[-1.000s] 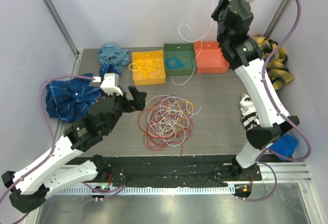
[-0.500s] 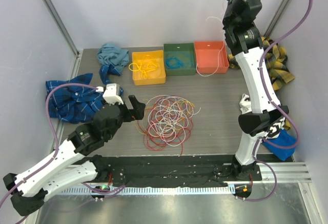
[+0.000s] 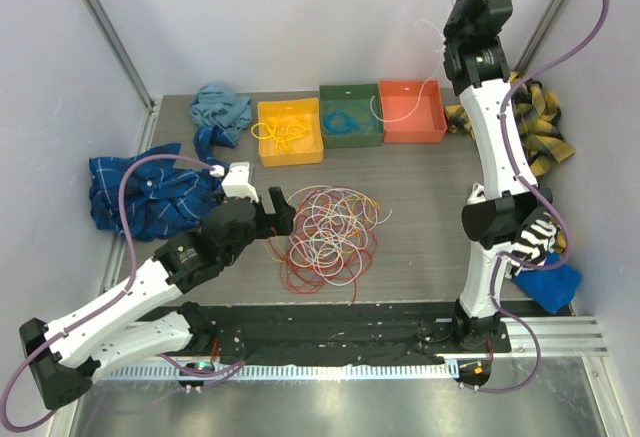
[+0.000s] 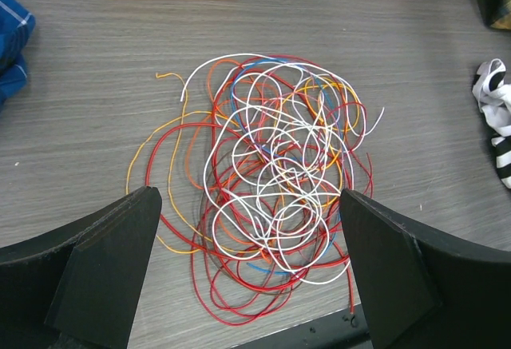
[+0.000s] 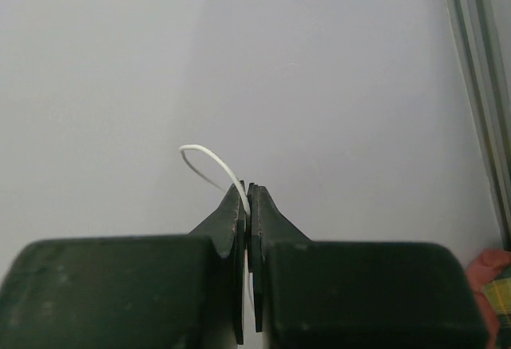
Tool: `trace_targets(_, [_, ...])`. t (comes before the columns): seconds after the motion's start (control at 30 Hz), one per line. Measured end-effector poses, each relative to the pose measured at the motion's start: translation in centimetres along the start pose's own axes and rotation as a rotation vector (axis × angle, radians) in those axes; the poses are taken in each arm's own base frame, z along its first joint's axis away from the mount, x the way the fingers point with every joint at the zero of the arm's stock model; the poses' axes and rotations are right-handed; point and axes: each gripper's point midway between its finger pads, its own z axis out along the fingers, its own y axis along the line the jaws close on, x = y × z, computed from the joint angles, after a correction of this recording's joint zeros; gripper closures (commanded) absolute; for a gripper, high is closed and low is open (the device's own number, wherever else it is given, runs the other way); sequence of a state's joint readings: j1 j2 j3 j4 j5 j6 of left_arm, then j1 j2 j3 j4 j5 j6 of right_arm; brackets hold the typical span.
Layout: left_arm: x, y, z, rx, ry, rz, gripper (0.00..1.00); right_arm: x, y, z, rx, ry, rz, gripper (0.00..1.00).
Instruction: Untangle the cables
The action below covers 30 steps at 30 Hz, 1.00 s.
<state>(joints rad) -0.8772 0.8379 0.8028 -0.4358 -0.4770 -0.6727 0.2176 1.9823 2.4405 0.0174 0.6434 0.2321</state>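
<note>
My right gripper will next go lower and tilt its fingers down over the red-orange bin.
The cables (image 3: 330, 235) lie tangled in one pile of red, orange, yellow and white loops mid-table, filling the left wrist view (image 4: 267, 189). My left gripper (image 3: 277, 218) sits at the pile's left edge, open, and its two dark fingers frame the pile (image 4: 249, 197) with nothing between them. High up at the back right, my right gripper (image 3: 455, 29) is shut on a single white cable (image 5: 209, 156). That cable curves out above the fingertips (image 5: 247, 193), and its loose end hangs by the red-orange bin (image 3: 375, 105).
Three bins line the back: yellow (image 3: 290, 154) with yellow cables, green (image 3: 350, 141) with a blue cable, red-orange (image 3: 412, 137). Cloths lie around: blue plaid (image 3: 140, 192), teal (image 3: 220, 107), yellow plaid (image 3: 540, 127), striped (image 3: 535, 232), blue (image 3: 555, 282).
The right arm rose and swung right, carrying the white cable up and over toward the red-orange bin. The left gripper moved right, closer to the pile.
</note>
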Motion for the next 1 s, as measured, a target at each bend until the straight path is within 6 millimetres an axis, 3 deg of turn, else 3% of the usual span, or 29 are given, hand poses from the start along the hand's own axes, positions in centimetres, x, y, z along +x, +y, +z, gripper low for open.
trace_targets(0.27, [-0.2, -0.4, 0.4, 0.009, -0.008, -0.003, 0.00, 0.1, -0.1, 1.2, -0.012, -0.063, 0.041, 0.99])
trace_targets(0.4, [-0.3, -0.6, 0.6, 0.012, -0.012, -0.005, 0.00, 2.6, -1.1, 1.7, 0.011, -0.047, 0.020, 0.99])
trace_targets(0.5, [0.0, -0.6, 0.9, 0.008, -0.006, 0.000, 0.00, 7.5, -2.8, 1.8, 0.041, 0.018, -0.034, 0.99])
trace_targets(0.7, [0.5, -0.7, 1.6, -0.001, 0.008, 0.023, 0.00, 22.2, -8.4, -0.2, 0.114, 0.253, -0.194, 0.99])
trace_targets(0.73, [0.6, -0.7, 1.7, -0.003, 0.012, 0.027, 0.00, 24.8, -9.5, -0.9, 0.128, 0.301, -0.220, 0.72])
trace_targets(0.8, [0.9, -0.7, 1.9, -0.005, 0.021, 0.033, 0.00, 29.5, -11.5, -2.4, 0.145, 0.392, -0.256, 0.44])
trace_targets(0.83, [1.0, -0.7, 2.1, -0.006, 0.025, 0.034, 0.00, 31.7, -12.4, -3.1, 0.153, 0.440, -0.273, 0.24])
trace_targets(0.87, [1.0, -0.8, 2.1, -0.006, 0.026, 0.035, 0.00, 33.5, -13.1, -3.7, 0.156, 0.478, -0.286, 0.18])
trace_targets(0.9, [1.1, -0.8, 2.2, -0.007, 0.029, 0.036, 0.00, 35.0, -13.8, -4.4, 0.164, 0.519, -0.296, 0.04])
trace_targets(1.0, [1.3, -0.8, 2.3, -0.004, 0.038, 0.038, 0.00, 37.4, -15.1, -6.1, 0.173, 0.598, -0.314, 0.00])
